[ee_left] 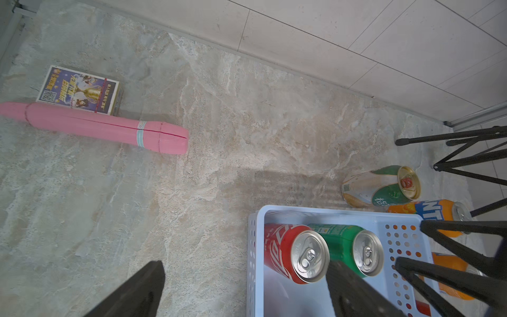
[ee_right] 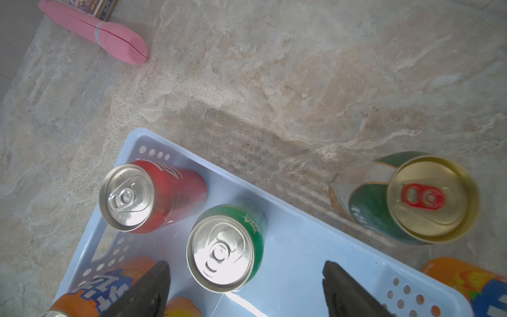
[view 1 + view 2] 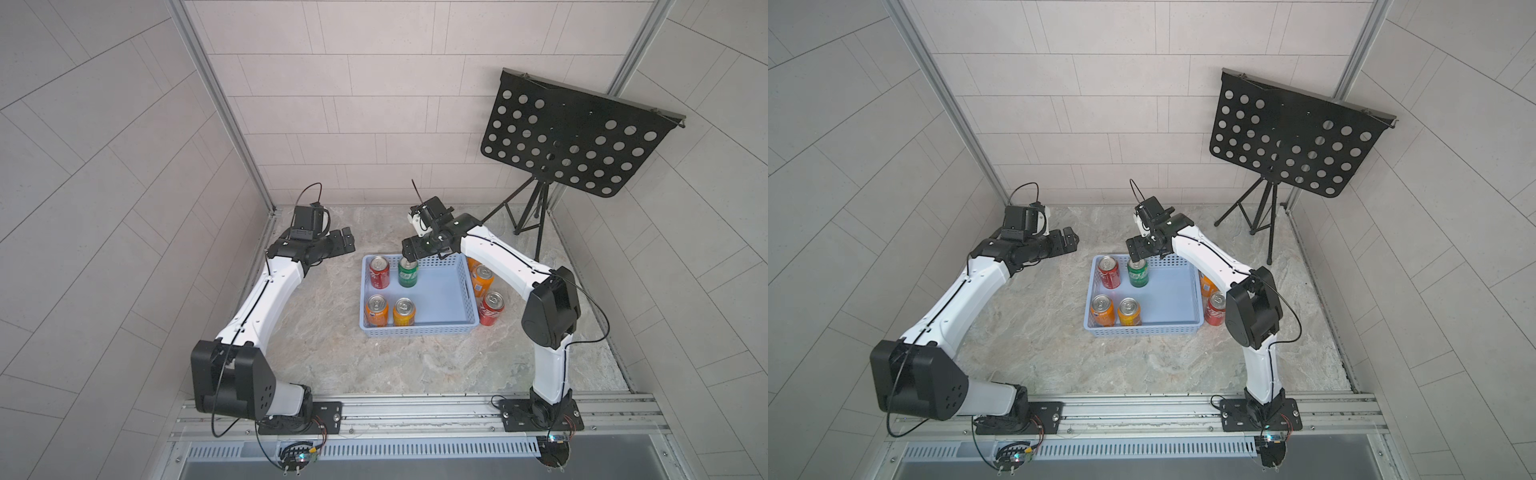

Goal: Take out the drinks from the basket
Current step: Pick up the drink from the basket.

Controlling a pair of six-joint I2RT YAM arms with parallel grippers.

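My right gripper should next go down with open fingers past the green can's silver rim and close around its upper body (image 3: 408, 272) (image 2: 251, 229), because the can is standing upright below.
The pale blue basket (image 3: 415, 331) (image 3: 1142, 330) holds a red can (image 3: 379, 272), a green can (image 3: 408, 272) and two orange cans (image 3: 377, 309) (image 3: 404, 311). Outside its right wall stand two orange cans (image 3: 482, 280) and a red can (image 3: 491, 307). A green-and-white can (image 2: 406, 197) with a gold top stands behind the basket. My right gripper (image 3: 409, 249) (image 2: 247, 288) hovers open over the green can (image 2: 219, 252), touching nothing. Open and empty, my left gripper (image 3: 347, 239) (image 1: 244, 291) hangs by the basket's back left corner.
A pink wand-shaped object (image 1: 96, 126) and a printed box (image 1: 79, 89) lie near the back left corner. A black music stand (image 3: 577, 133) stands on its tripod at the back right. Walls close in three sides.
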